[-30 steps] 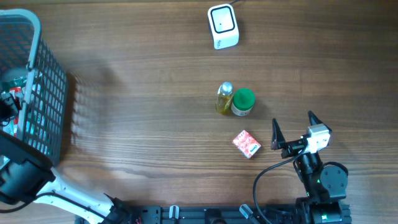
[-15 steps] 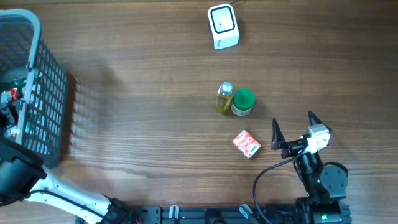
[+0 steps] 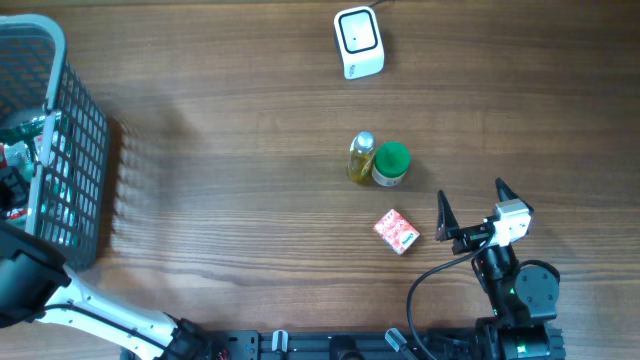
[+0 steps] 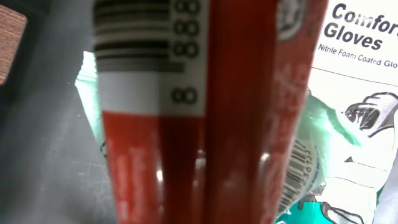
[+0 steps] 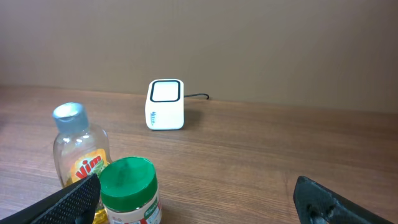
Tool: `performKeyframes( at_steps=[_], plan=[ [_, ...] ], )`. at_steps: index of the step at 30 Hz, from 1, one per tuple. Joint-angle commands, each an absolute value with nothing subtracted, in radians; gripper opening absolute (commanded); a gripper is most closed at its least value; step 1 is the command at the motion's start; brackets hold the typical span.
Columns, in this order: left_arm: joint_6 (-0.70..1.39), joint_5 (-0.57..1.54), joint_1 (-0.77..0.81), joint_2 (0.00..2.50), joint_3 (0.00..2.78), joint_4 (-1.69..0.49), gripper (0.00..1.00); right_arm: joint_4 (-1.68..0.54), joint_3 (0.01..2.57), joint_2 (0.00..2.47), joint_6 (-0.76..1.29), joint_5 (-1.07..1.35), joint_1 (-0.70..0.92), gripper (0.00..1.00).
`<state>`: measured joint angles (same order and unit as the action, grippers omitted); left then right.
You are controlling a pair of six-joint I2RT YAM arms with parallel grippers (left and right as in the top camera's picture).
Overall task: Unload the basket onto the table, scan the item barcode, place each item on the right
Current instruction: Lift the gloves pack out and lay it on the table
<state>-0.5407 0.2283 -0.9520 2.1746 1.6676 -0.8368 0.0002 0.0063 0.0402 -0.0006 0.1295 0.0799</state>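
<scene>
My left gripper lifts over the basket's rim next, crosses to the right in the overhead view, lowers and releases on the bare tabletop by the bottle.
My left gripper [image 3: 12, 185] is down inside the grey basket [image 3: 75, 130] at the far left, and its fingers are hidden. The left wrist view is filled by a red package [image 4: 211, 130] held right against the camera, with a white barcode label [image 4: 146, 43] at its top. The gripper is shut on this package. The white scanner [image 3: 358, 42] stands at the table's far edge, and it also shows as the white scanner [image 5: 165, 104] in the right wrist view. My right gripper [image 3: 470, 192] rests open near the front right with nothing between its fingers.
A yellow liquid bottle [image 3: 361, 157] and a green-lidded jar [image 3: 390, 165] stand together mid-table. A small red box [image 3: 397, 231] lies just left of the right gripper. A white and teal gloves packet [image 4: 354, 93] lies in the basket behind the red package.
The left arm has shifted slightly inside the basket and its gripper has shut on the red package. The right arm and the table items have not moved.
</scene>
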Motion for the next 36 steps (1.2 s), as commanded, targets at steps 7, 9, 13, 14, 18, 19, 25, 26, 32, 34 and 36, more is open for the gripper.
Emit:
performKeyframes(
  at_steps=[7, 9, 13, 14, 18, 19, 25, 26, 32, 34, 36],
  plan=[
    [-0.279, 0.258, -0.907, 1.972, 1.903, -0.868, 0.04, 0.006, 0.006, 0.036, 0.001, 0.12, 0.08, 1.0],
    [-0.267, 0.257, -0.876, 1.872, 1.953, -0.84, 0.04, 0.006, 0.006, 0.036, 0.001, 0.12, 0.08, 1.0],
    [-0.221, 0.227, -0.821, 1.697, 1.99, -0.76, 0.04, 0.006, 0.006, 0.036, 0.001, 0.12, 0.08, 1.0],
    [-0.187, 0.227, -0.803, 1.64, 1.99, -0.744, 0.04, 0.006, 0.006, 0.036, 0.001, 0.12, 0.08, 1.0],
    [0.043, 0.228, -0.696, 1.468, 1.99, -0.839, 0.04, 0.006, 0.006, 0.036, 0.0, 0.12, 0.08, 1.0],
    [0.085, 0.228, -0.645, 1.441, 1.99, -0.927, 0.04, 0.006, 0.006, 0.036, 0.001, 0.12, 0.08, 1.0],
    [0.166, 0.225, -0.237, 1.46, 1.93, -1.266, 0.04, 0.006, 0.006, 0.036, 0.001, 0.12, 0.08, 1.0],
    [0.175, 0.208, -0.181, 1.468, 1.899, -1.269, 0.04, 0.006, 0.006, 0.036, 0.001, 0.12, 0.08, 1.0],
    [0.273, 0.155, 0.065, 1.483, 1.526, -1.144, 0.04, 0.006, 0.006, 0.036, 0.001, 0.12, 0.08, 1.0],
    [0.297, 0.155, 0.091, 1.483, 1.427, -1.073, 0.04, 0.006, 0.006, 0.036, 0.001, 0.12, 0.08, 1.0],
    [0.297, 0.154, 0.116, 1.483, 1.32, -0.978, 0.04, 0.006, 0.006, 0.036, 0.001, 0.12, 0.08, 1.0]
  ],
)
